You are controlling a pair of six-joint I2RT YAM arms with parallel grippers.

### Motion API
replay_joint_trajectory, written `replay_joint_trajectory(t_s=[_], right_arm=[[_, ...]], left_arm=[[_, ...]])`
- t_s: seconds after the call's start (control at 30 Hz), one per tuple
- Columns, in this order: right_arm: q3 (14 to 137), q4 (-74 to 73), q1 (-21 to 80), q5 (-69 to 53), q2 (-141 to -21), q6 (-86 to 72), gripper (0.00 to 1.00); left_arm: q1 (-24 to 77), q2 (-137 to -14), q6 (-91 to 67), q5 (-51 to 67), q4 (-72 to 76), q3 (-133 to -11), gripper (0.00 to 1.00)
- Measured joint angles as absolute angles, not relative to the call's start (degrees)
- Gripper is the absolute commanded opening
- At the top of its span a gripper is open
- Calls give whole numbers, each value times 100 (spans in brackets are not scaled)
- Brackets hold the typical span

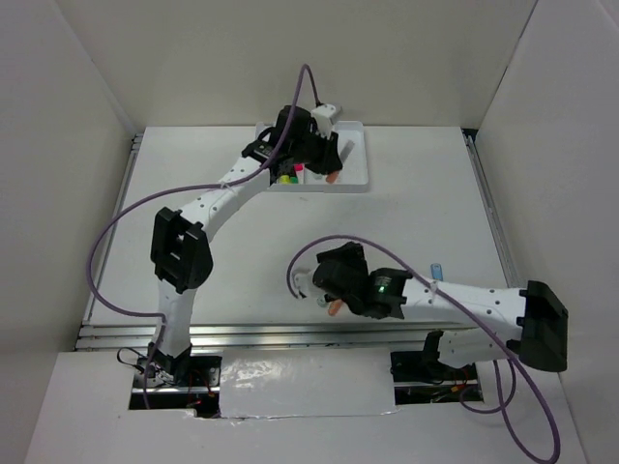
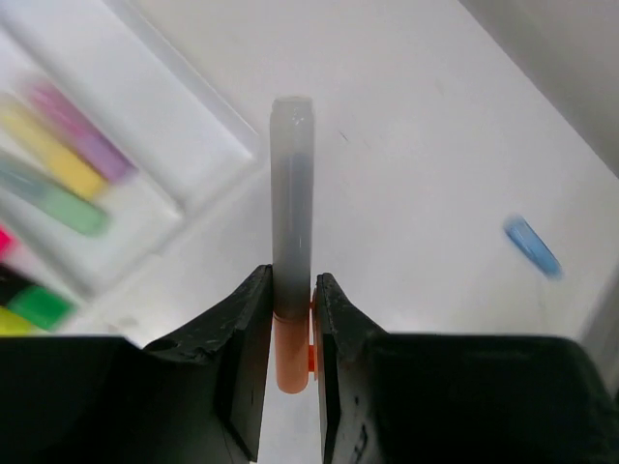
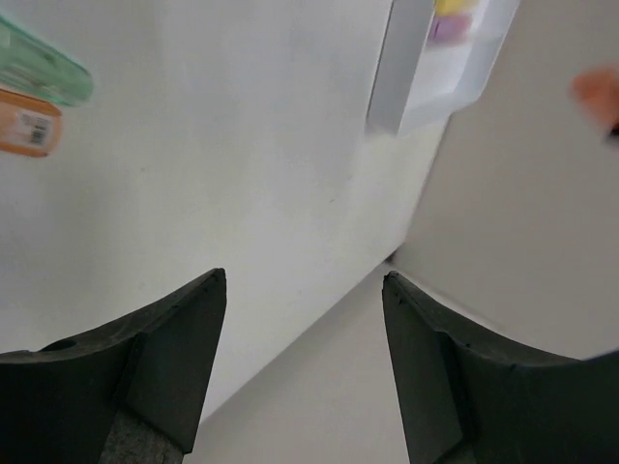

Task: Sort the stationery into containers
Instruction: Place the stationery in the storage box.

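Note:
My left gripper is to go to the left in the top view next, and down over the pink, yellow and green markers. Similar markers lie together there.
My left gripper (image 2: 293,280) is shut on a grey-bodied marker with an orange cap (image 2: 292,193), pinched near the cap. In the top view the left gripper (image 1: 326,166) hangs over the white tray (image 1: 356,155) at the back, the orange cap (image 1: 332,178) showing below it. The tray (image 2: 193,145) holds pink, yellow and green markers (image 2: 68,208). My right gripper (image 3: 302,278) is open with nothing between its fingers, low over the table's middle front (image 1: 311,286). An orange marker (image 1: 336,308) lies beside it. A small blue item (image 1: 437,270) lies on the table to the right.
White walls close in the table on the left, back and right. In the right wrist view a green item (image 3: 39,68) and an orange labelled item (image 3: 24,121) lie at the upper left, and the tray's corner (image 3: 426,68) is far ahead.

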State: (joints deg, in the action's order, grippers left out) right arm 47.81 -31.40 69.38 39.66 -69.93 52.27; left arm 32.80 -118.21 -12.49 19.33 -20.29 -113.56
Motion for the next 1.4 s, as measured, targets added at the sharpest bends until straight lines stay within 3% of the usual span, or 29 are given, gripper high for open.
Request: replay_joint_trajectory(t_s=[0.23,0.43,0.6,0.87,1.23,1.3,1.4], right_arm=[[5546,-3680,4167,2222,-6403,3824,74],[6191,-4003,1044,257,-6316,2373,74],[6173,-4473,-705,-1107,-6469,1778,73],[5900,-4799,-1507,-2045,-6508,1719,73],[5867,-4950,-2016,-2169,-7288,1719,70],[5867,-5002,-2152,-2145,-7395,1741,70],[5867,-5052,-2285,-2080,-7494,1791,70]], left_arm=[[3131,-12462,-1450,349,-624,-11966,0],[2991,-13826,-1826,-67,233,-12936,0],[2860,-14490,-1824,-283,622,-12936,0],[2718,-14912,-1791,-563,882,-12903,0],[2676,-14910,-1824,-655,956,-12573,10],[2676,-14910,-1831,-663,969,-12560,17],[2676,-14903,-1868,-663,1020,-12505,36]])
